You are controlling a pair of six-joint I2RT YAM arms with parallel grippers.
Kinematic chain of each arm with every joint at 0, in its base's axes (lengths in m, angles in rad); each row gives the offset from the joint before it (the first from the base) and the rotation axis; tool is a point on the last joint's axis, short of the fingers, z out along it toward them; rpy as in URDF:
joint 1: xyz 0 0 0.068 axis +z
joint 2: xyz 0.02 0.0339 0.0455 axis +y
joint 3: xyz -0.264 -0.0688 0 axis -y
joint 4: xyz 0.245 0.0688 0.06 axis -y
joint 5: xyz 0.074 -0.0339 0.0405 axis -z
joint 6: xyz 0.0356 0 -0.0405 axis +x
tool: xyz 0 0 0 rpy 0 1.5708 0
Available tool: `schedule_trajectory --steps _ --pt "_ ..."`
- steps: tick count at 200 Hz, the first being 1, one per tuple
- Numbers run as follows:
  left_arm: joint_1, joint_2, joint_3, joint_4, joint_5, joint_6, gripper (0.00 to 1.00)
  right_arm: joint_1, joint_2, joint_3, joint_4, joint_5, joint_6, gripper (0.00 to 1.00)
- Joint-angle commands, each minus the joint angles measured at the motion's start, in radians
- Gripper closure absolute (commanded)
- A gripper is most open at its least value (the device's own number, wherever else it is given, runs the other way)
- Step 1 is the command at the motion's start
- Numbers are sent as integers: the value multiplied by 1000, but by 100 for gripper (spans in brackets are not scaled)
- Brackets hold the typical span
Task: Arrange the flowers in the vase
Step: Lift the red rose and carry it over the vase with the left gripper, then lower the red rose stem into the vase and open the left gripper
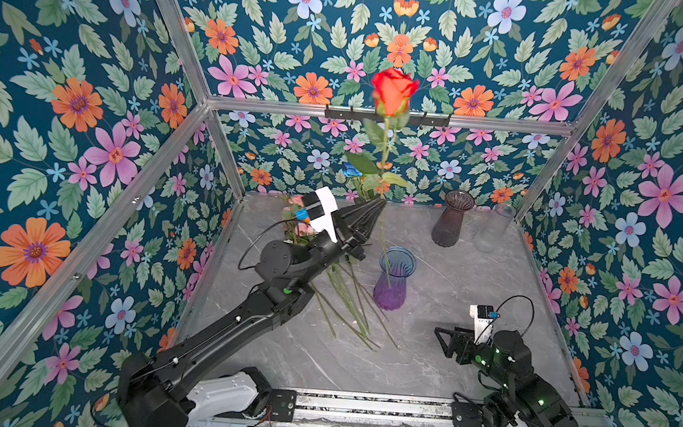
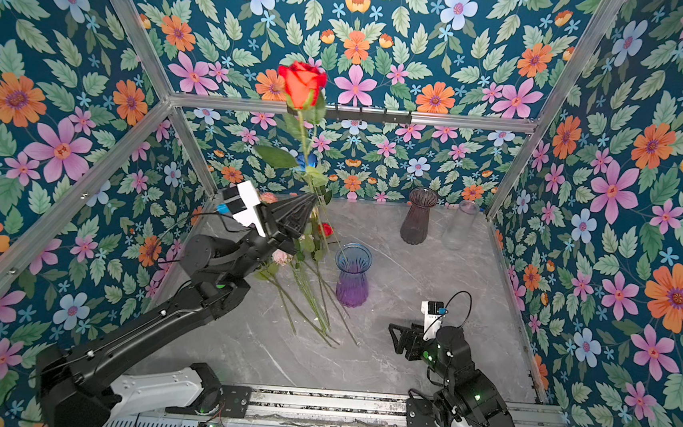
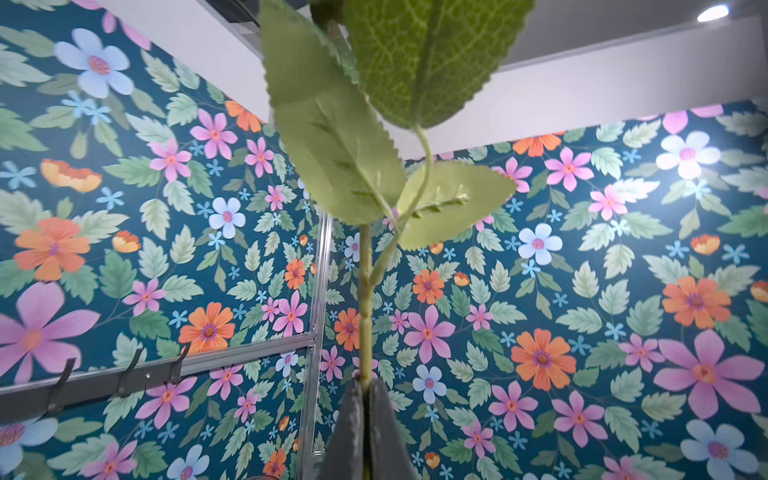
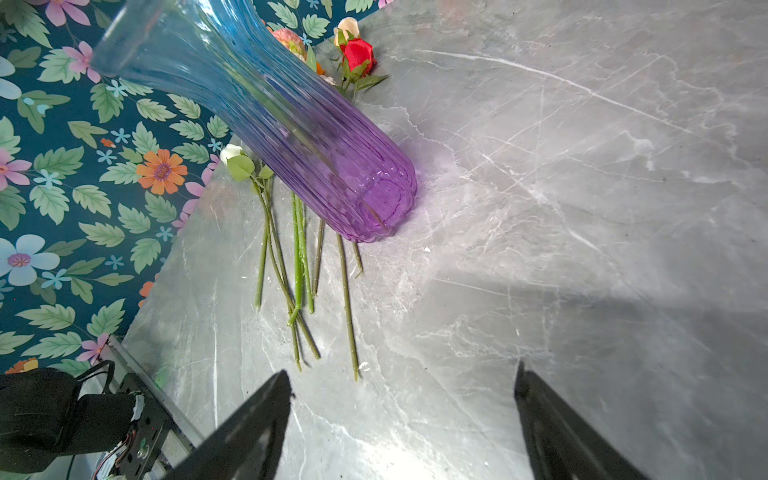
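The green stem goes down with my left gripper toward the vase's blue opening (image 1: 398,261) below it next for release, since the stem's lower end already reaches inside.
My left gripper (image 1: 380,203) (image 2: 312,197) (image 3: 365,384) is shut on the green stem of a red-orange rose (image 1: 393,91) (image 2: 302,84), which it holds upright high above the table. Below the gripper the stem runs down into the mouth of the blue-to-purple ribbed glass vase (image 1: 392,285) (image 2: 351,282) (image 4: 291,124). Several more flowers (image 1: 349,307) (image 2: 312,300) (image 4: 299,266) lie in a pile on the table left of the vase, partly hidden by the left arm. My right gripper (image 1: 442,342) (image 2: 395,339) (image 4: 401,374) stays open and empty, low at the front right.
A dark smoky vase (image 1: 452,219) and a clear glass vase (image 1: 495,226) stand at the back right of the grey marble table (image 1: 472,283). A black hook rail (image 1: 434,121) crosses the back wall. Aluminium frame posts and flower-print walls close in the sides.
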Motion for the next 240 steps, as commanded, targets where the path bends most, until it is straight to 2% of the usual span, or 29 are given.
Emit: schedule_trajectory --steps 1,40,74,110,161,183,203,212,220,232,240 --pt "-27 78 77 51 43 178 100 0 -17 -3 7 7 1 14" --pt "-46 182 116 -2 7 279 100 0 -33 -3 1 7 3 14" --pt "-46 235 90 3 -32 302 100 0 -33 -5 2 6 2 14" --pt "-47 246 25 29 -81 256 100 0 -33 -5 3 4 1 14" --pt "-47 251 -118 24 -281 175 100 0 -31 -5 4 4 1 14" --pt "-47 255 -157 10 -320 145 100 -1 -27 -5 5 4 3 14" --pt "-46 255 -176 10 -331 120 90 0 -21 -6 9 4 3 14" --pt "-46 254 -182 5 -336 113 82 0 -18 -4 9 3 2 14" --pt "-46 248 -184 0 -337 111 69 0 -15 -3 10 3 2 14" --pt "-46 235 -194 -6 -339 112 37 0 -14 -4 11 4 2 14" --pt "-46 224 -203 -6 -346 115 28 0 -14 -3 10 4 2 14"
